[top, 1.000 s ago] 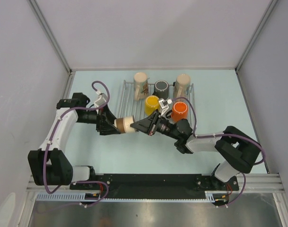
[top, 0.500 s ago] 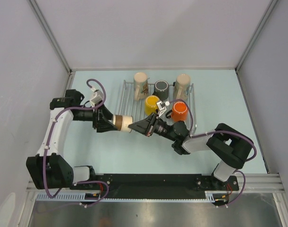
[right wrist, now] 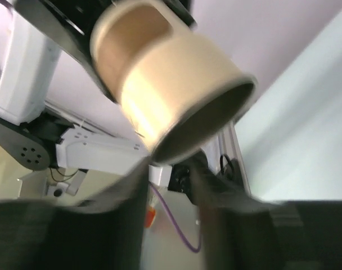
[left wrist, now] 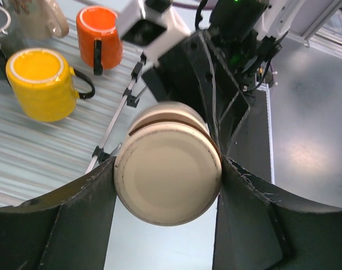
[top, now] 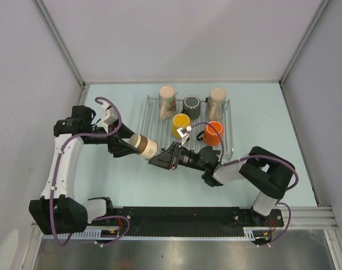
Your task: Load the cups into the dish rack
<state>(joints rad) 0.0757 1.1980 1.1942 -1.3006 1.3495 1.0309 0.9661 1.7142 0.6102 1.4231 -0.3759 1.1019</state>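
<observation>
I should swing my left gripper to the right in the top view, over the bare rack bars (top: 158,132) (left wrist: 44,158) beside the yellow cup, then tilt down, lower and release.
A cream cup with a brown band (top: 143,145) hangs above the table left of the dish rack (top: 151,115), lying on its side. My left gripper (top: 136,143) is shut on its base end (left wrist: 168,174). My right gripper (top: 157,160) faces the cup's mouth (right wrist: 207,121); its jaws are open and blurred, with nothing between them. On the rack stand a patterned cream cup (top: 167,101), a dark cup (top: 192,104), a plain cream cup (top: 216,101), a yellow cup (top: 181,124) and an orange cup (top: 213,133). The left wrist view shows the yellow cup (left wrist: 39,81) and the orange cup (left wrist: 100,36).
The rack sits at the back of the pale blue table (top: 103,180), close to the white back wall. The right arm's forearm (top: 233,169) stretches along the rack's near edge. Purple cables loop over both wrists.
My right gripper's jaws have parted, and it has dropped toward the near edge. The left arm has drawn the cup slightly left and tilted it.
</observation>
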